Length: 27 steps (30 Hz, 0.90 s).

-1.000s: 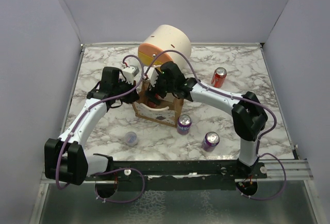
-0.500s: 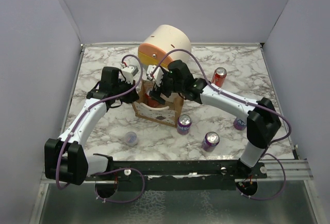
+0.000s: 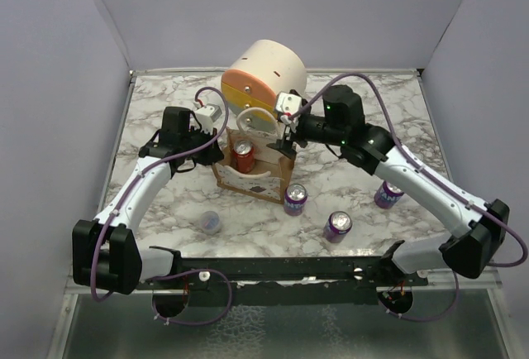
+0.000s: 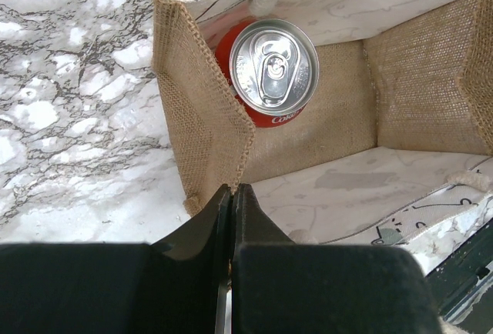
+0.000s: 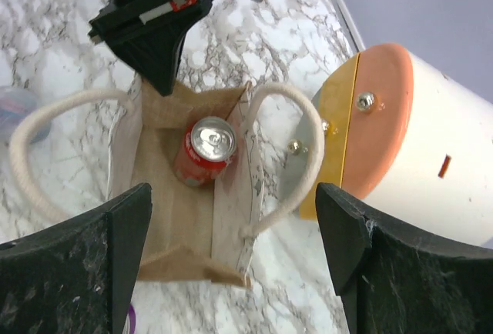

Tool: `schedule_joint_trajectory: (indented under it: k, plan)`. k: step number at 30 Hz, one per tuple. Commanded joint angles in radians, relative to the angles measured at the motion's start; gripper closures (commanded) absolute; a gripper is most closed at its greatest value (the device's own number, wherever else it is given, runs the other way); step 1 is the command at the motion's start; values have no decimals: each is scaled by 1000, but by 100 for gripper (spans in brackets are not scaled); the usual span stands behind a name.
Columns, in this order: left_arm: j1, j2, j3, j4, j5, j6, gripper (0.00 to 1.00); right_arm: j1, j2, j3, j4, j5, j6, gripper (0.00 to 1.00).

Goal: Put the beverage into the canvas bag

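Note:
I need to move my right gripper back and down next, from above the bag to the purple can by its near corner (image 3: pixel 295 199) (image 5: pixel 129 322), because the can stands outside the bag.
The canvas bag (image 3: pixel 254 180) stands at mid table, tan with white loop handles. A red can (image 3: pixel 243 157) stands upright inside it, also seen in the left wrist view (image 4: pixel 274 68) and the right wrist view (image 5: pixel 206 149). My left gripper (image 3: pixel 220 145) is shut on the bag's left wall (image 4: pixel 208 126), jaws pinched on the seam at the rim (image 4: pixel 233 192). My right gripper (image 3: pixel 286 134) is open and empty, held above the bag's right side (image 5: pixel 233 199), apart from the can.
A large cream cylinder with orange and yellow drawers (image 3: pixel 264 78) lies just behind the bag. Another red can (image 3: pixel 351 123) stands at the right back. Purple cans (image 3: pixel 295 198) (image 3: pixel 338 225) (image 3: pixel 387 193) stand in front and right. A small clear object (image 3: pixel 211 222) lies front left.
My right gripper has come up out of the bag and drawn back to the right, open, leaving the red can standing inside. The left gripper has kept its hold on the bag.

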Motion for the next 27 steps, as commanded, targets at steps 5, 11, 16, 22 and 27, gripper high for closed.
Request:
schedule_joint_trajectory:
  k: [5, 11, 16, 22, 27]
  plan:
    - [5, 12, 8, 6, 40, 18, 100, -105, -172, -119, -265, -244, -124, 14]
    - [6, 14, 11, 8, 37, 19, 100, -111, -235, -233, -330, -257, -162, 12]
    - [5, 15, 15, 7, 37, 19, 100, -110, -250, -341, -338, -265, -187, 9]
    - [5, 25, 26, 6, 44, 19, 100, -111, -221, -439, -288, -226, -179, 3]
    - [5, 33, 30, 8, 61, 14, 100, -110, -139, -444, -274, -217, -200, 2]
